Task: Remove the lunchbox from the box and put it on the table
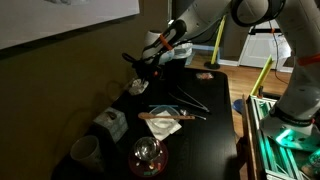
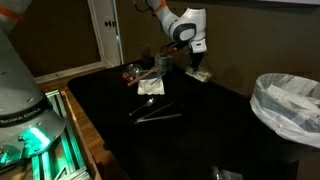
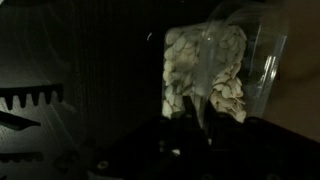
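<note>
My gripper should lower the lunchbox onto the bare table by the wall and let go of it there, because that spot on the table is clear of the tongs and napkin.
The lunchbox (image 3: 205,65), a clear plastic container with pale beige crumbly contents, fills the middle of the wrist view. It sits between the dark fingers of my gripper (image 3: 200,128). In an exterior view the gripper (image 2: 197,62) holds the lunchbox (image 2: 201,74) low over the far end of the black table (image 2: 200,130). I cannot tell if it touches the top. The pale grey-teal box (image 1: 110,122) stands on the table near my gripper (image 1: 138,66).
Metal tongs (image 1: 185,100) and a paper napkin (image 1: 160,122) lie mid-table. A pale cup (image 1: 85,150) and a metal bowl on a red plate (image 1: 148,155) stand near the box. A bin with a white bag (image 2: 287,105) stands beside the table.
</note>
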